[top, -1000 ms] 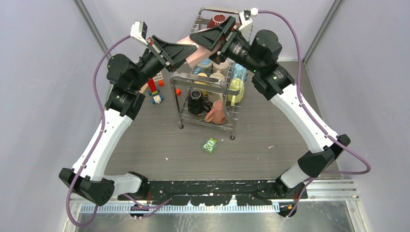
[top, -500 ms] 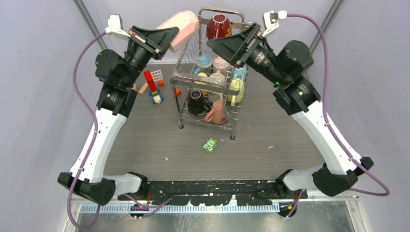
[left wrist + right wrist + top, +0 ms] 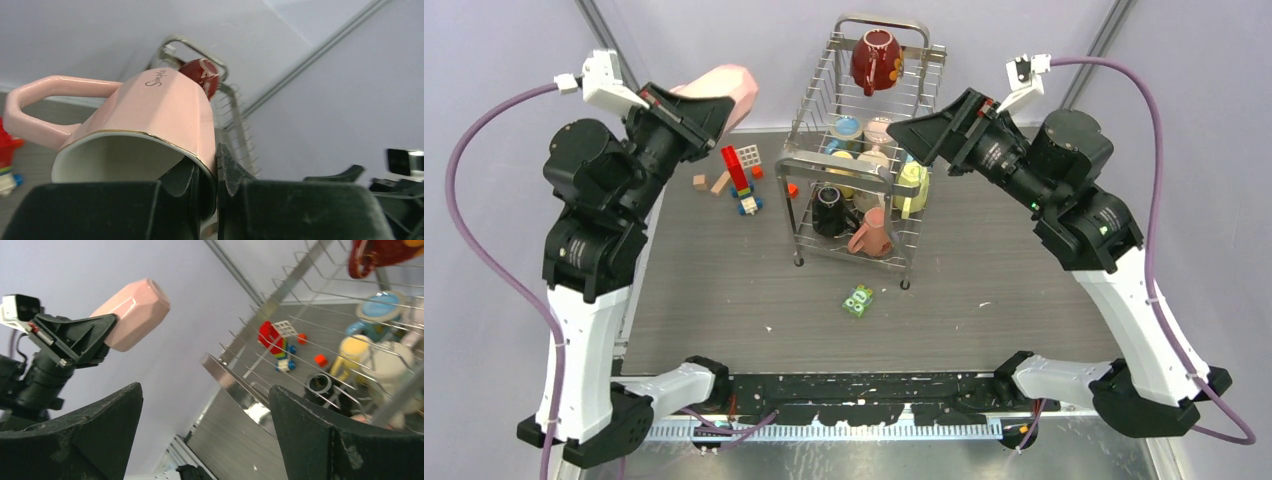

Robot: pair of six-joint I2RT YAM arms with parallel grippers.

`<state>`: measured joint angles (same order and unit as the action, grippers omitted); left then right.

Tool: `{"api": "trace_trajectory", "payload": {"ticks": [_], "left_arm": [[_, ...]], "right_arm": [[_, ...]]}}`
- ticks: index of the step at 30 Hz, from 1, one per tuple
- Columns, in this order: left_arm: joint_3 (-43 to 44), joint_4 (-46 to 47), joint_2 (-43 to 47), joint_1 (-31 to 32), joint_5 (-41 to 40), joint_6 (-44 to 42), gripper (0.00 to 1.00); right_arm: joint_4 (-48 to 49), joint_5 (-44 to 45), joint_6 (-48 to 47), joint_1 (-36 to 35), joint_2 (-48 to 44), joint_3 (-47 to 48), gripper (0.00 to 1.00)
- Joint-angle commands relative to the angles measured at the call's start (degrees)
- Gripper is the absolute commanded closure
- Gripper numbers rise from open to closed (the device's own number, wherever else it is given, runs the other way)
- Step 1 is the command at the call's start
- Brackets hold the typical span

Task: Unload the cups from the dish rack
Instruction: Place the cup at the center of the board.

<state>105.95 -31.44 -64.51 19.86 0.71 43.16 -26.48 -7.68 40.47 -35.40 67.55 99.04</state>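
Observation:
My left gripper holds the pale pink cup and will next tilt its fingers down, lower the cup to the tabletop beside the toy blocks and let it go, because the tabletop below is clear.
My left gripper is shut on the rim of a pale pink cup, held high in the air left of the dish rack. In the left wrist view one finger sits inside the pink cup and the other outside its wall, handle to the left. My right gripper hangs open and empty just right of the rack's upper tier. A dark red cup sits on the top tier. Light blue, yellow, black and salmon cups lie lower down.
Toy blocks lie on the table left of the rack, under the raised cup. A small green packet lies in front of the rack. Pale walls close in on both sides and behind.
The left arm has carried the pink cup up and leftward, away from the rack's top. The right arm has drawn back to the right, still open.

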Motion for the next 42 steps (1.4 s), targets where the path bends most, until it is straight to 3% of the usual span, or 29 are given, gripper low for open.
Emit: {"api": "trace_trajectory", "payload": {"ticks": [1,11,21,28,35,42], "left_arm": [[-1.8,-8.7,3.0,-0.1,-8.2,-9.7,1.00],[-15.4,-19.9,6.4,-0.1,-14.7,-12.0,1.00],[-25.2,-20.1,-4.3,-0.4,-14.0,-11.8,1.00],[-26.3,-18.1,-15.3,-5.9,-12.6,-14.7,1.00],[-22.8,-17.6,-26.6,-15.3,-10.3,-16.8,1.00],[-17.6,-18.2,-36.8,-19.6,-10.4,-19.1,1.00]], "right_arm": [[-7.4,6.9,-7.0,0.1,-4.2,0.2,0.00],[-14.4,14.6,-10.7,0.0,-9.0,-3.4,0.00],[-17.8,17.2,-12.0,0.1,-12.9,-7.8,0.00],[-18.9,17.9,-12.2,0.0,-14.8,-10.0,0.00],[-20.5,17.3,-12.6,0.0,-15.6,-9.9,0.00],[-22.0,16.9,-12.5,0.0,-16.2,-9.7,0.00]]}}
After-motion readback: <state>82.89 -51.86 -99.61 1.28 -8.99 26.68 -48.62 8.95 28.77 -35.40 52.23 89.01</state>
